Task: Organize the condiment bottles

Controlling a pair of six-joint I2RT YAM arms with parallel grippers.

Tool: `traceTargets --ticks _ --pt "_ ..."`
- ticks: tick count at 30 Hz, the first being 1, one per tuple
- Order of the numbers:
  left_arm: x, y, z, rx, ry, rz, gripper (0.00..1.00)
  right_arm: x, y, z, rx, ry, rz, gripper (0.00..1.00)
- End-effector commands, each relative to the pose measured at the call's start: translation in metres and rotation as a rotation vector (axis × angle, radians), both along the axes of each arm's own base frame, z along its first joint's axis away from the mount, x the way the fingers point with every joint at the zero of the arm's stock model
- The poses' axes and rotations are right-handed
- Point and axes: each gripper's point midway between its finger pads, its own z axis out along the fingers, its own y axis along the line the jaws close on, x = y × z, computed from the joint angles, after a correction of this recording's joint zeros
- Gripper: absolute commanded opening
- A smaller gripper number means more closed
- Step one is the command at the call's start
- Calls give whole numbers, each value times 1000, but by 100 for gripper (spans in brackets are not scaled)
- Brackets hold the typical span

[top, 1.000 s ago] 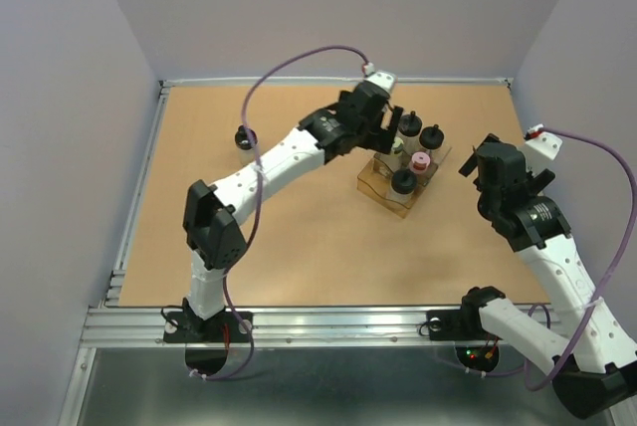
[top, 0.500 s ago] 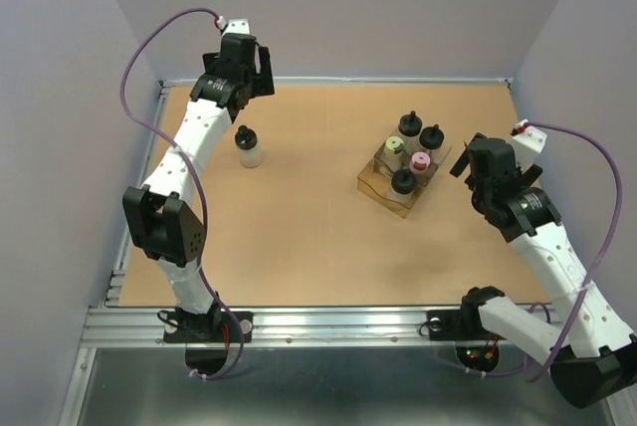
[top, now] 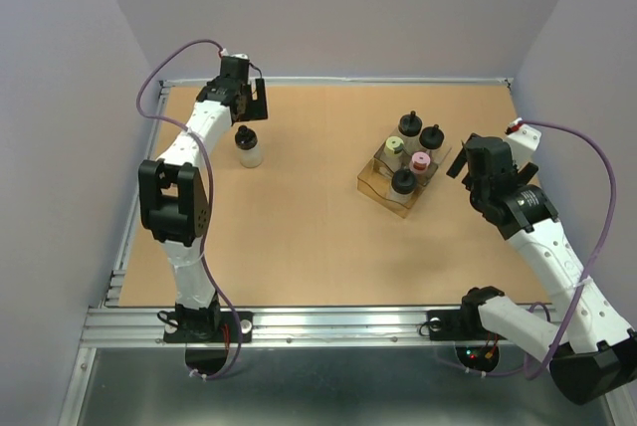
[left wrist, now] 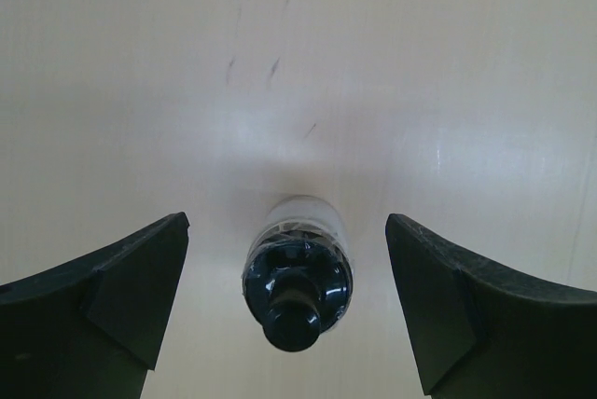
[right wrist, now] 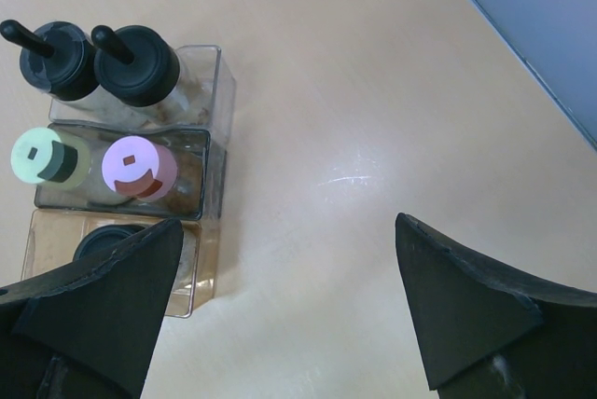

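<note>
My left gripper lowers its open fingers around the black cap [top: 245, 135] [left wrist: 298, 280] next, as the lone bottle stands below it, lined up between the spread fingers.
One small clear bottle with a black cap [top: 249, 145] stands alone at the far left of the table. My left gripper [top: 251, 112] hovers just behind and above it, open and empty. In the left wrist view the bottle [left wrist: 298, 273] stands between the spread fingers [left wrist: 121, 292], touching neither. The other bottles stand in and behind an amber clear box [top: 382, 187]: two black caps [top: 410, 127] at the back, a yellow-green cap [top: 395, 147], a pink cap [top: 420, 161] and a black cap [top: 403, 181]. My right gripper [top: 466, 162] is open and empty to the right of the box.
In the right wrist view the box [right wrist: 201, 259] and its bottles lie at the left, and the black-capped front bottle [right wrist: 107, 236] is partly hidden by my finger. The table around the lone bottle is bare. A lilac wall [right wrist: 550, 7] rises at the right.
My left arm swung from the box to the far-left corner and then came down close over the lone bottle. The right gripper shifted slightly. No bottle has moved.
</note>
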Motion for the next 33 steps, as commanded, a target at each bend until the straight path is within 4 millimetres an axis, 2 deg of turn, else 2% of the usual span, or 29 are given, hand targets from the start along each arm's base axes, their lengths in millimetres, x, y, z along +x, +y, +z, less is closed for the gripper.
traceTargets --ticks 1,8,11,17,26,28,33 --pt "4 -6 -3 -22 -13 -35 99 5 -1 12 5 -47 -4 100" --pt "-13 -8 -36 -47 52 -30 99 5 -1 10 2 -42 -4 100" --pt "-19 -9 -35 -56 46 -36 99 6 0 8 3 -35 -2 100" --pt "-31 -5 -50 -41 75 -34 99 7 1 5 5 -28 4 100" --pt "-23 -7 -50 -41 62 -38 92 6 1 5 4 -32 8 100" --pt "-21 -8 -51 -42 67 -42 86 5 0 5 0 -34 4 100" --pt "-23 -12 -54 -59 78 -62 62 4 -1 5 -2 -37 2 100"
